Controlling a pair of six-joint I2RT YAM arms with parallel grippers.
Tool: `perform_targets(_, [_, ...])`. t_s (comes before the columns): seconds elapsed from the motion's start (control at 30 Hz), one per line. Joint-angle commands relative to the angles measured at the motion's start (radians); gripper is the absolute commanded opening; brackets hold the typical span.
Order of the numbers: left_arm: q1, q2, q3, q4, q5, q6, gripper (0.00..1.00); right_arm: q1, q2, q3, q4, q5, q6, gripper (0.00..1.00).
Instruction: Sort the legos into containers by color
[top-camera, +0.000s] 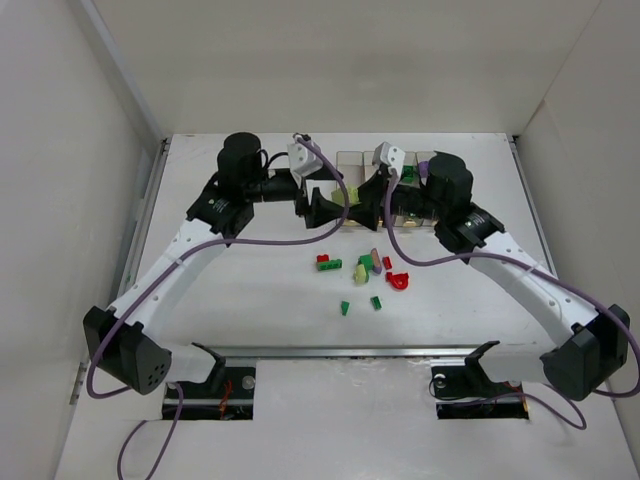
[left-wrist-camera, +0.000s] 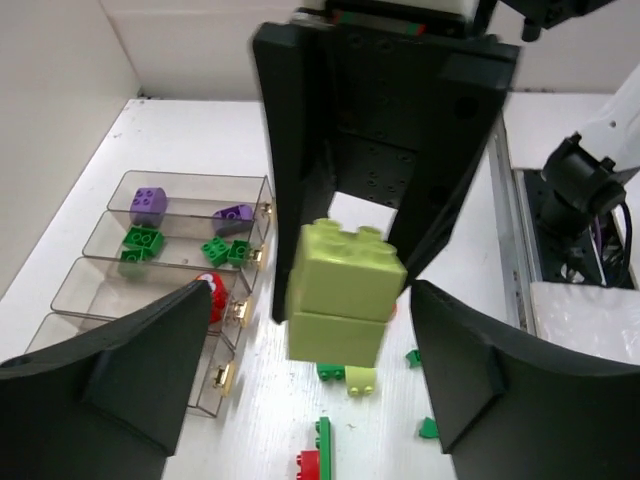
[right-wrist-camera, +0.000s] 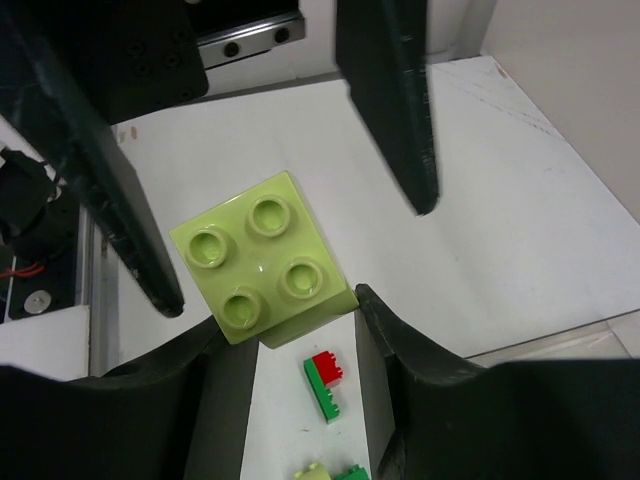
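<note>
Next, my right gripper moves away from my left gripper and tips down over the nearest bin (top-camera: 352, 172) (right-wrist-camera: 585, 347) to release yellow-green lego, since the others hold purple, green and red.
My right gripper (right-wrist-camera: 285, 320) is shut on a pale yellow-green lego (right-wrist-camera: 262, 258), two bricks stacked, and holds it in the air above the table. My left gripper (left-wrist-camera: 312, 290) is wide open, with the same lego (left-wrist-camera: 345, 290) between its fingers and clear of both. The two grippers meet at the table's middle, left (top-camera: 328, 205) and right (top-camera: 374, 203). The clear containers (left-wrist-camera: 190, 185) hold purple legos (left-wrist-camera: 150, 205), green legos (left-wrist-camera: 142, 240) and a red lego (left-wrist-camera: 210, 297), each colour in its own bin. The nearest bin is mostly hidden.
Loose legos lie in front of the grippers: a red-and-green clump (top-camera: 328, 263), a yellow-green and purple group (top-camera: 368, 266), a red piece (top-camera: 398, 280) and two small green bits (top-camera: 345, 307). The containers (top-camera: 352, 160) stand just behind the grippers. White walls enclose the table.
</note>
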Motion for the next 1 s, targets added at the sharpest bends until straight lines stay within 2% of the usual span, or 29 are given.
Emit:
perform_targets(0.0, [-0.044,-0.047,0.064,-0.066,-0.008,0.123,0.74,0.010,-0.020,-0.002,0.051,0.051,0.030,0.00])
perform_targets(0.13, [-0.101,-0.047,0.073,-0.140,-0.103,0.239,0.61,0.020,0.000,-0.002,0.051,0.060,0.039,0.00])
perform_targets(0.2, [-0.116,-0.037,0.083,-0.163,-0.123,0.288,0.59,0.020,0.000,-0.002,0.051,0.060,0.039,0.00])
perform_targets(0.37, [-0.152,-0.027,0.104,-0.183,-0.134,0.322,0.49,0.020,0.018,-0.002,0.032,0.060,0.039,0.00])
perform_targets(0.47, [-0.152,-0.018,0.116,-0.209,-0.143,0.335,0.37,0.020,0.018,-0.002,0.022,0.070,0.039,0.00])
perform_targets(0.6, [-0.152,-0.018,0.139,-0.246,-0.143,0.357,0.33,0.020,0.027,-0.025,0.022,0.088,0.039,0.00])
perform_targets(0.73, [-0.152,-0.018,0.149,-0.282,-0.143,0.366,0.33,0.020,0.027,-0.025,0.022,0.088,0.039,0.00])
perform_targets(0.8, [-0.152,-0.018,0.159,-0.293,-0.143,0.366,0.44,0.020,0.027,-0.034,0.022,0.088,0.039,0.00])
perform_targets(0.83, [-0.139,-0.027,0.159,-0.293,-0.132,0.366,0.60,0.020,0.027,-0.034,0.022,0.088,0.030,0.00])
perform_targets(0.87, [-0.139,-0.027,0.168,-0.304,-0.114,0.366,0.67,0.020,0.027,-0.034,0.022,0.088,0.030,0.00])
perform_targets(0.93, [-0.116,-0.027,0.169,-0.304,-0.102,0.366,0.75,0.020,0.027,-0.044,0.022,0.088,0.030,0.00])
perform_targets(0.97, [-0.116,-0.027,0.178,-0.313,-0.091,0.366,0.75,0.020,0.027,-0.044,0.022,0.088,0.030,0.00])
